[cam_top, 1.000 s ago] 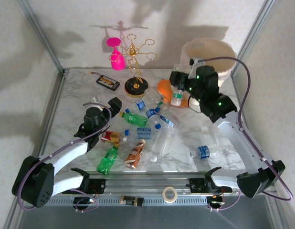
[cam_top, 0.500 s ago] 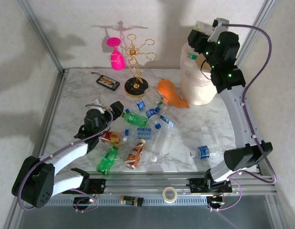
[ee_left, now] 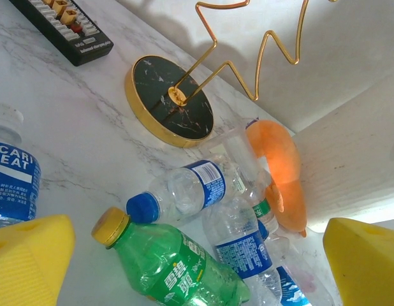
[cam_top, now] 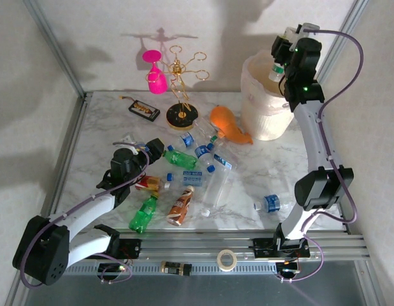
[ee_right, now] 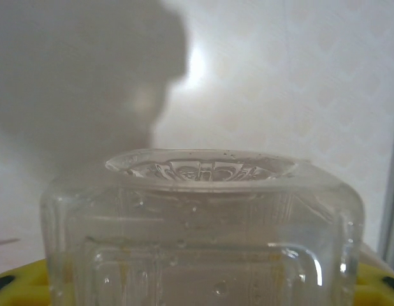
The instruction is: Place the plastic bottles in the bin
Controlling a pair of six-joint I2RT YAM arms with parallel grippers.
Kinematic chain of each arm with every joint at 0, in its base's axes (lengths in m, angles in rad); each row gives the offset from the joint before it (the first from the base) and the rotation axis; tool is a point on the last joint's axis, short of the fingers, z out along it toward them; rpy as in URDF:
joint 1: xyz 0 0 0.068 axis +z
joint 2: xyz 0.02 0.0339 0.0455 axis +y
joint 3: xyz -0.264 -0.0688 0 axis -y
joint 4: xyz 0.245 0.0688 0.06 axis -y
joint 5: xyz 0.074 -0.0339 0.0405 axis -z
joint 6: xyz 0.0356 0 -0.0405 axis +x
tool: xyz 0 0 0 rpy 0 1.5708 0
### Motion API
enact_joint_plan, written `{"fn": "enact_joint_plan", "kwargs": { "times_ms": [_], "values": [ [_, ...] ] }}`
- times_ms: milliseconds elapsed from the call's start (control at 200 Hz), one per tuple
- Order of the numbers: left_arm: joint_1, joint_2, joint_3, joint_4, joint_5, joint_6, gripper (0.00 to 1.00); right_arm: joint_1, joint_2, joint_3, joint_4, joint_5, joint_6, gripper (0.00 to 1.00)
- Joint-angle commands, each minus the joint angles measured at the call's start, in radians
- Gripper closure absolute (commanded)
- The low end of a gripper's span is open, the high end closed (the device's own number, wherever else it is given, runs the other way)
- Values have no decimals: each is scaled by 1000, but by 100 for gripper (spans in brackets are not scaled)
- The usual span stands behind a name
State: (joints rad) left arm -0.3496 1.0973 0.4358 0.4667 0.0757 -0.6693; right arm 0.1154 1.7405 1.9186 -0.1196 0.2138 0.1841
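The right gripper moves down into the bin's opening (cam_top: pixel 262 71) next and releases the clear bottle inside, since I still hold that bottle high over the bin's rim.
My right gripper (cam_top: pixel 281 64) hangs high over the bin (cam_top: pixel 264 111), shut on a clear bottle with a green label (cam_top: pixel 274 72). In the right wrist view that bottle's square clear base (ee_right: pixel 200 223) stands between my yellow pads (ee_right: pixel 12 280). My left gripper (cam_top: pixel 150 150) is open and low over the table, just left of the bottle pile. Between its pads (ee_left: pixel 28 255) lie a green bottle with a yellow cap (ee_left: pixel 175 264) and two clear blue-labelled bottles (ee_left: pixel 187 191) (ee_left: pixel 241 245). A red-labelled bottle (cam_top: pixel 148 183), a brown one (cam_top: pixel 180 205), another green one (cam_top: pixel 143 213) and a lone clear one (cam_top: pixel 270 204) lie nearer the front.
An orange fish toy (cam_top: pixel 227 124) lies between the pile and the bin. The gold rack (cam_top: pixel 182 115) with a pink glass (cam_top: pixel 156 75) and a flat black device (cam_top: pixel 144 110) stand at the back. A tape roll (cam_top: pixel 227 259) rests on the front rail.
My right arm has lifted the clear bottle from beside the fish toy up and right, to above the bin's rim. My left gripper has barely shifted.
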Motion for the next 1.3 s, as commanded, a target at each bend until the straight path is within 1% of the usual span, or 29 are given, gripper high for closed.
{"fn": "enact_joint_plan", "kwargs": {
  "times_ms": [0,210,411,651,866,986,1097,1292],
  "values": [
    [2,-11,-1,-9,4,5,0,-4,33,-7,35,71,-61,67],
    [3,11,27,-20,16,-4,0,-4,72,-96,16,97,-71,65],
    [2,7,50,-65,12,-10,0,-7,122,-105,-23,91,-74,65],
    [3,14,46,-37,19,-66,0,-10,171,-118,-43,65,-56,65],
    [2,33,52,-23,20,-81,0,-12,199,-121,-52,46,-49,63],
    [2,41,51,-19,21,-90,0,-11,203,-124,-52,45,-46,60],
    [3,51,52,-14,25,-93,0,-12,202,-122,-51,48,-45,55],
    [2,64,64,-13,33,-90,0,-13,196,-106,-61,54,-42,41]
  ]
}}
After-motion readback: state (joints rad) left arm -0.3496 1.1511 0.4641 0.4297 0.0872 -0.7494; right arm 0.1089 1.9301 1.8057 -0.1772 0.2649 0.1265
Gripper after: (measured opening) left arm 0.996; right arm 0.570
